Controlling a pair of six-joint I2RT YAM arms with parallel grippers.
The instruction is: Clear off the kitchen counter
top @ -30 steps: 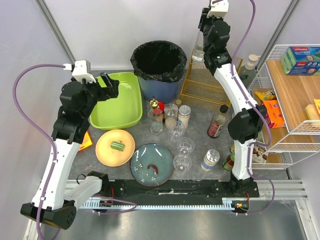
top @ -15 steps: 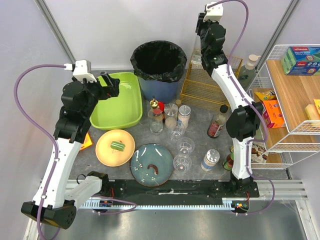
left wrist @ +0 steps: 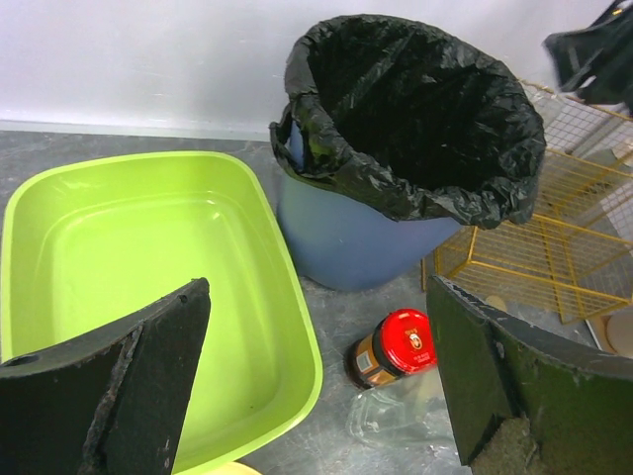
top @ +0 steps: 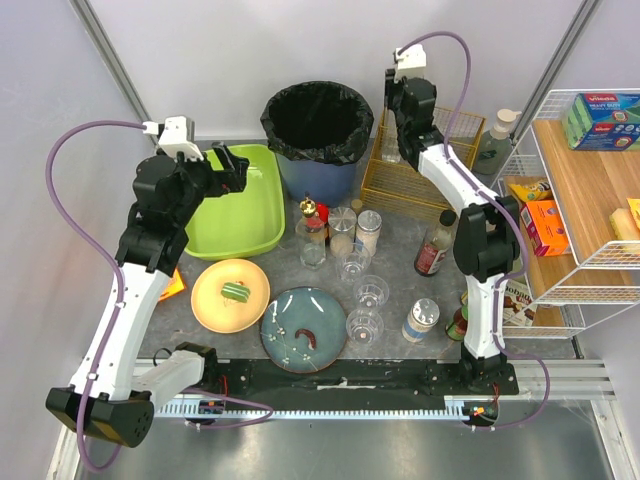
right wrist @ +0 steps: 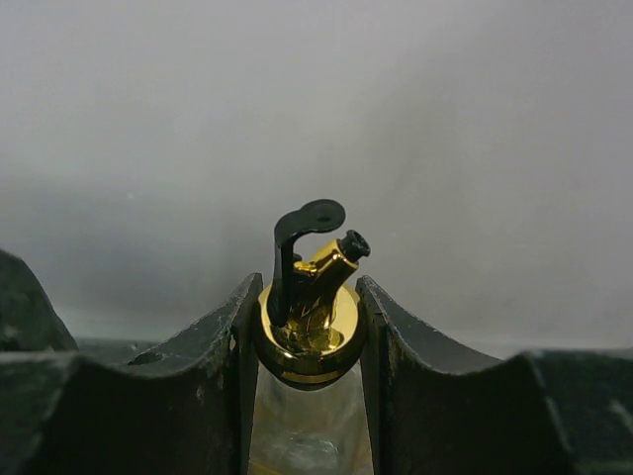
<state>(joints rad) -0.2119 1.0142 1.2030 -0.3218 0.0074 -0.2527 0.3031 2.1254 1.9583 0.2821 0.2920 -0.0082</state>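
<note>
The robot's right gripper should next move down over the yellow wire basket's far corner by the bin and release the bottle, because the bottle is upright over the free bottom of the basket.
The grey mottled kitchen counter (top: 400,235) carries plates, glasses, jars and bottles. My right gripper (top: 393,122) (right wrist: 308,289) is shut on the neck of a clear glass bottle with a gold pourer (right wrist: 310,332). It holds the bottle upright at the back left corner of the yellow wire basket (top: 420,170). My left gripper (top: 226,170) (left wrist: 316,381) is open and empty above the right rim of the lime green tub (top: 235,210) (left wrist: 138,257). A red-lidded jar (left wrist: 394,348) (top: 312,216) stands on the counter between its fingers.
A blue bin with a black liner (top: 318,125) (left wrist: 415,109) stands at the back. An orange plate (top: 230,295), a blue plate (top: 303,328), wine glasses (top: 368,295), jars (top: 368,230) and a dark bottle (top: 434,245) fill the middle. A white wire rack (top: 580,190) stands at right.
My right arm has come down and to the left with the bottle, toward the yellow basket. My left gripper has shifted slightly right over the tub's rim.
</note>
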